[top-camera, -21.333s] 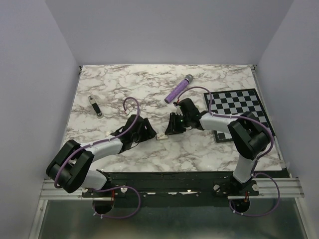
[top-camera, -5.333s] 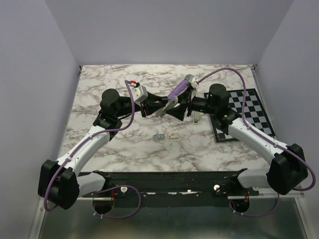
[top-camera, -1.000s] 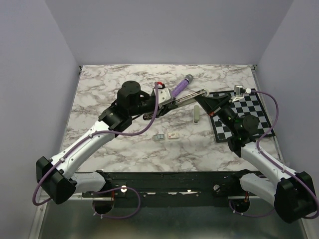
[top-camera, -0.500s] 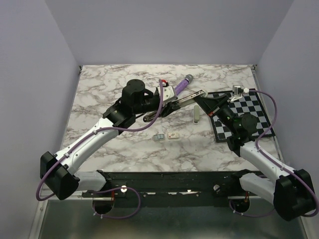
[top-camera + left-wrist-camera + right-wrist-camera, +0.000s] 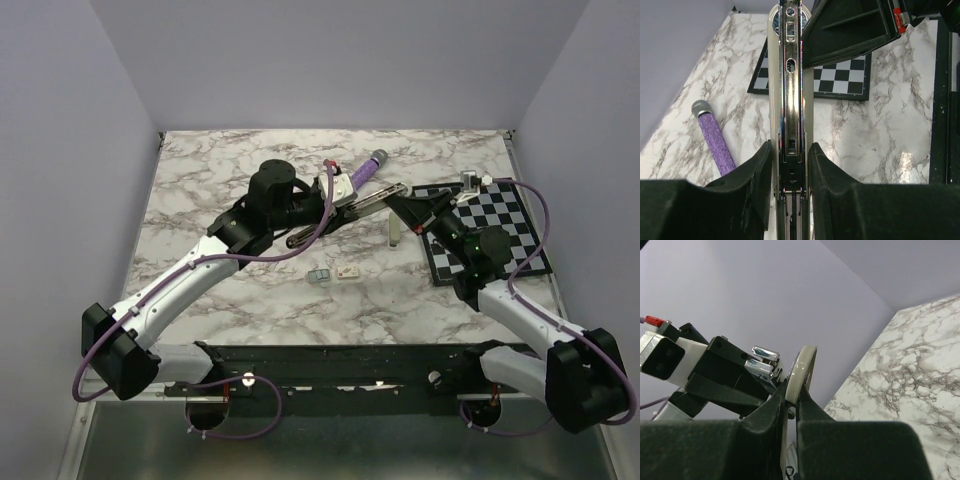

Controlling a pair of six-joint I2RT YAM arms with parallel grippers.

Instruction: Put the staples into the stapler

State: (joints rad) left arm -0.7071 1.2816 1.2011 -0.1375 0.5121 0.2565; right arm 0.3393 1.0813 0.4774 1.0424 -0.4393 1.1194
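Observation:
The bare marble lies below my left gripper toward the left in the top view, so the gripper will lower that way and release the stapler (image 5: 375, 197).
The stapler (image 5: 375, 197) is held up above the table, opened out, with beige sides and a chrome inner rail (image 5: 790, 75). My left gripper (image 5: 338, 213) is shut on its sides near the hinge end (image 5: 790, 147). My right gripper (image 5: 400, 200) is shut on the thin beige rounded end of the stapler (image 5: 802, 367), with its pads meeting at the rim (image 5: 792, 390). The staples lie on the table below, apart from both grippers: a grey metallic block (image 5: 319, 274) and a cream-white box (image 5: 349, 271).
A purple cylinder with a grey tip (image 5: 362, 175) lies just behind the stapler and also shows in the left wrist view (image 5: 715, 137). A checkerboard mat (image 5: 500, 220) lies at the right. A beige oblong piece (image 5: 395, 232) shows below the right gripper.
The left wrist has moved a little to the right and up with the stapler. The right gripper has hardly moved and is still at the stapler's far end. The staples have not moved.

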